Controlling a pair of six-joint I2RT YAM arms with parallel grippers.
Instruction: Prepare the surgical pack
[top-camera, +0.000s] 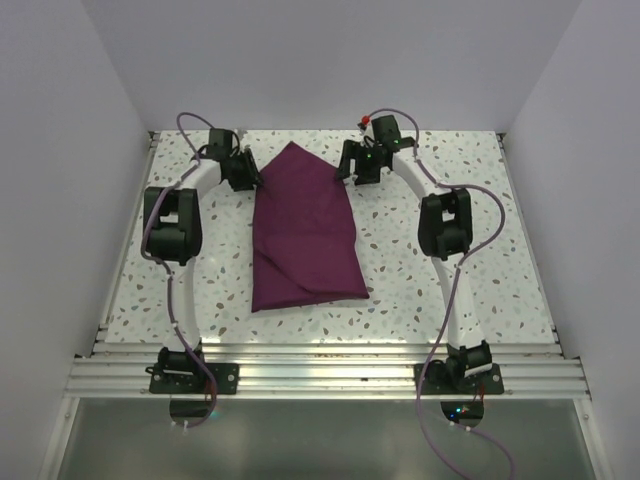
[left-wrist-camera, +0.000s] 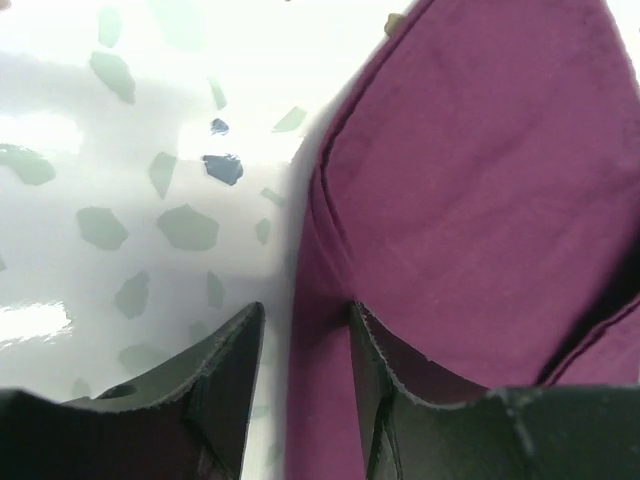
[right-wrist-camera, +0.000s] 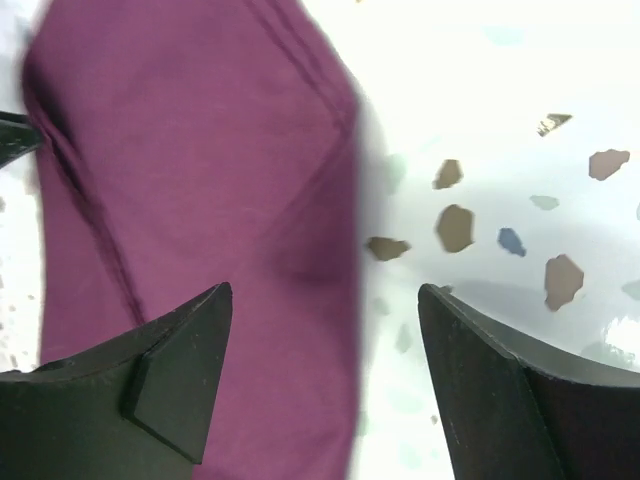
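Note:
My left gripper should next move gently outward and to the right in the top view, onto the cloth's folded corner, as it lies just beyond my open fingers.
The surgical pack shows only as a deep-maroon cloth (top-camera: 305, 235), a folded bundle lying lengthwise in the middle of the table with a pointed far end. No steel tray, instruments or white pads are visible. My left gripper (top-camera: 248, 175) is low at the cloth's far left edge. In the left wrist view its jaws (left-wrist-camera: 305, 315) are partly open and straddle the cloth's folded edge (left-wrist-camera: 470, 200). My right gripper (top-camera: 348, 165) is at the far right edge. In the right wrist view it (right-wrist-camera: 325, 295) is wide open, with the cloth's edge (right-wrist-camera: 200, 180) between the fingers.
The table (top-camera: 450, 290) is white speckled terrazzo, enclosed by white walls on the left, right and back. An aluminium rail (top-camera: 320, 375) runs along the near edge and carries both arm bases. Purple cables loop beside each arm.

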